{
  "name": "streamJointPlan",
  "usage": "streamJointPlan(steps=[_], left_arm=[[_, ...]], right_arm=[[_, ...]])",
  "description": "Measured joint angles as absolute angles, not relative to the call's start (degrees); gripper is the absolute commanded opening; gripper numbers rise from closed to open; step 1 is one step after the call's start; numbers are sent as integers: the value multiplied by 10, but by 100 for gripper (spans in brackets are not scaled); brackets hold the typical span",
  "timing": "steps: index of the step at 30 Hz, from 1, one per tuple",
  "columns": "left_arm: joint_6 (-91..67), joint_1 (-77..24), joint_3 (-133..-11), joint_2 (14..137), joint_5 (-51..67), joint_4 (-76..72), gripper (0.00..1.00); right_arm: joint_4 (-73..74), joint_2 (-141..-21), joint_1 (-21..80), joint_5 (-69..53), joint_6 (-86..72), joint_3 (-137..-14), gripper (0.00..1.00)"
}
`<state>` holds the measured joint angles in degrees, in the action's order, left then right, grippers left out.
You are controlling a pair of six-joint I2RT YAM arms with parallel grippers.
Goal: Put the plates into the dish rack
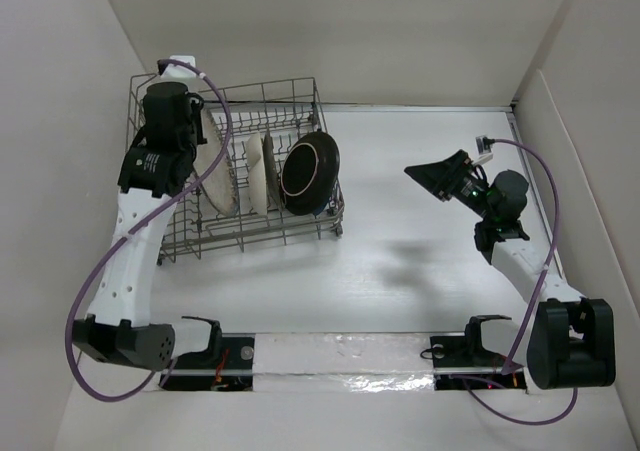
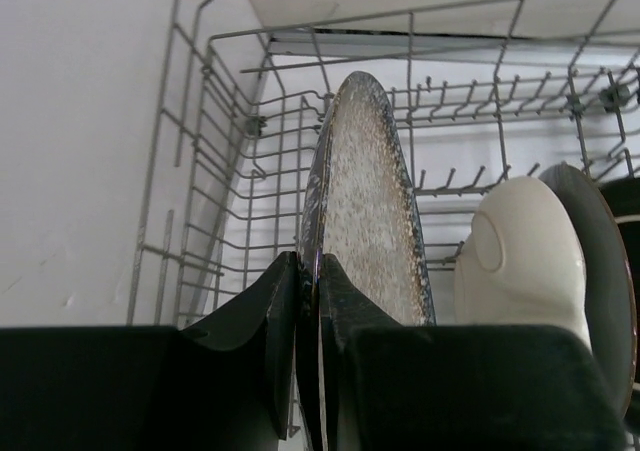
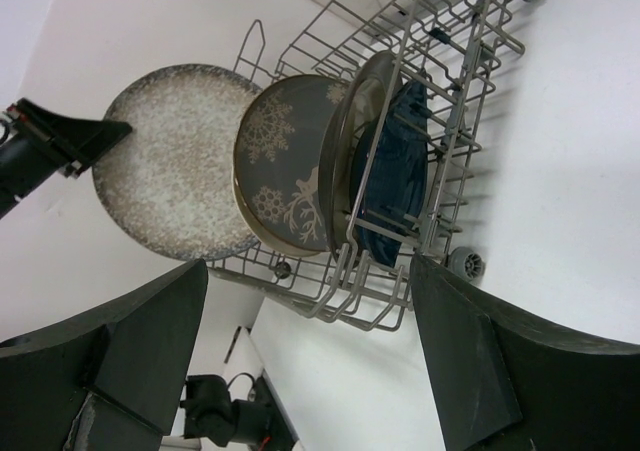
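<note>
The empty gap beside the cream divided plate (image 2: 520,261) lies right of my left gripper in the top view, so next my left gripper needs to ease the beige plate's slanted rim there and release it.
The dish rack (image 1: 330,221) stands at the table's far left. My left gripper (image 1: 198,156) reaches into its left end and is shut on the rim of the speckled beige plate (image 1: 216,171), which stands upright on edge. In the left wrist view the fingers (image 2: 345,301) pinch that plate (image 2: 370,201). To its right stand the cream divided plate (image 2: 520,261) and the grey snowflake plate (image 3: 290,171). Further right are the brown-rimmed plate (image 3: 352,141) and the dark teal plate (image 3: 398,171). My right gripper (image 1: 435,176) hangs open and empty over the table's right side.
The rack (image 3: 440,91) has small wheels (image 3: 466,264) and a raised wire handle (image 1: 140,86) at its far left corner, close to the left wall. White walls enclose the table on the left, back and right. A cable plug (image 1: 483,146) sits on top of my right gripper's wrist.
</note>
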<state>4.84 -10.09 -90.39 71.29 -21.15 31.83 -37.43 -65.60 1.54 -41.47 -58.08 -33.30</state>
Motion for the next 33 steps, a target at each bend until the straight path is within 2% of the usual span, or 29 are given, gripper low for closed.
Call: streamJointPlan(steps=[6, 13, 23, 33], left_arm=[[68, -103, -903, 742, -149, 304, 0], [73, -104, -877, 740, -137, 272, 0], [88, -140, -845, 747, -184, 261, 0], [96, -154, -740, 745, -213, 154, 0]], right_arm=[[-366, -656, 16, -413, -576, -333, 87], [-364, -656, 16, -411, -574, -333, 87], [-363, -656, 16, -409, -571, -333, 87], [-357, -656, 16, -405, -567, -333, 87]])
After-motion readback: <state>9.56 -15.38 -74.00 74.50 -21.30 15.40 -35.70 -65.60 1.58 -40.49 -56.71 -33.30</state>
